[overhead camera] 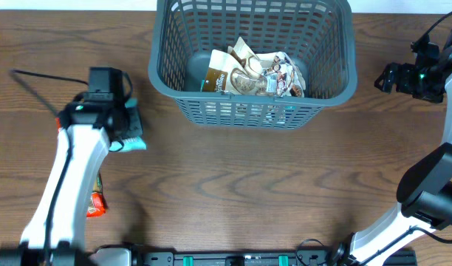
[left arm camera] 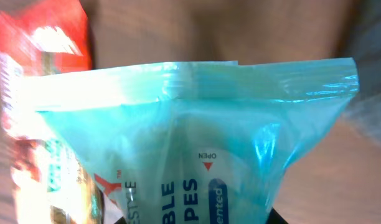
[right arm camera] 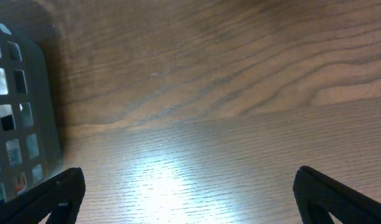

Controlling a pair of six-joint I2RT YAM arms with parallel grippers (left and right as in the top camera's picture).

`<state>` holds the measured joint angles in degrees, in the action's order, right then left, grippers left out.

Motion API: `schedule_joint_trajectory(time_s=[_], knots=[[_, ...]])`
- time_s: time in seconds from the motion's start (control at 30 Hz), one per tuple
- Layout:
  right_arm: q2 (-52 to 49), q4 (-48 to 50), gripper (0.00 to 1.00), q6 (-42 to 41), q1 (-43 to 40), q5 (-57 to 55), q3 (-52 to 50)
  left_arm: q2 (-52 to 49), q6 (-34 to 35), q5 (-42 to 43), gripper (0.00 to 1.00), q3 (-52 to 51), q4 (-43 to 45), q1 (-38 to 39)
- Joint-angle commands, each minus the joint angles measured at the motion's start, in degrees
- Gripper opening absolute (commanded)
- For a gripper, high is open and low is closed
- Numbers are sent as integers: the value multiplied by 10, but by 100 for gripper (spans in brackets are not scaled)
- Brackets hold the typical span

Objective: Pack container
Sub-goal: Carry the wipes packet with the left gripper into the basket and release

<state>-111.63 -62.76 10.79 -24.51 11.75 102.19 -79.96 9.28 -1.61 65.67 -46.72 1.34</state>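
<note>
I should move my left gripper up over the basket's rim and down beside the snack packets to release, as they're to its right in the overhead view.
The dark grey lattice basket [overhead camera: 174, 77] stands at the back middle of the table with several snack packets [overhead camera: 252, 74] on its floor. Its wall shows at the left edge of the right wrist view [right arm camera: 16, 106]. My left gripper [overhead camera: 126, 137] is at the left, shut on a teal packet of wipes [overhead camera: 134, 142]; the packet fills the left wrist view [left arm camera: 197, 143] between the fingers. My right gripper [overhead camera: 385, 77] is open and empty to the right of the basket, its fingers wide apart above bare wood [right arm camera: 190, 199].
A red and orange snack packet [overhead camera: 97, 201] lies on the table under my left arm, and shows at the left of the left wrist view [left arm camera: 41, 74]. A black cable [overhead camera: 41, 85] runs across the far left.
</note>
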Motion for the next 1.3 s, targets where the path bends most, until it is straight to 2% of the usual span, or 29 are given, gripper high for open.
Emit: schedule_joint_trajectory(time_s=[0.0, 0.13, 0.23, 0.33, 0.43, 0.57, 0.73, 1.0, 1.27], knots=[[-2, 0, 99, 6, 2, 0, -3, 61, 11, -4, 6, 39, 4, 0], [-2, -4, 99, 6, 2, 0, -3, 106, 2, -4, 6, 94, 4, 6], [-2, -5, 99, 6, 2, 0, -3, 113, -52, -4, 6, 158, 5, 32], [-2, -5, 99, 6, 2, 0, -3, 97, -78, -4, 6, 227, 3, 56], [-2, -6, 99, 7, 2, 0, -3, 59, -100, 1, 6, 308, -4, 77], [-1, -6, 99, 7, 2, 0, -3, -24, -153, 70, 6, 421, -10, 107], [-1, -5, 99, 7, 2, 0, -3, -134, -240, 102, 6, 520, -10, 157], [-2, -5, 99, 6, 2, 1, -3, -249, -397, 102, 6, 574, -4, 222], [-2, -4, 99, 6, 2, 1, -3, -290, -611, 102, 6, 573, -19, 239]])
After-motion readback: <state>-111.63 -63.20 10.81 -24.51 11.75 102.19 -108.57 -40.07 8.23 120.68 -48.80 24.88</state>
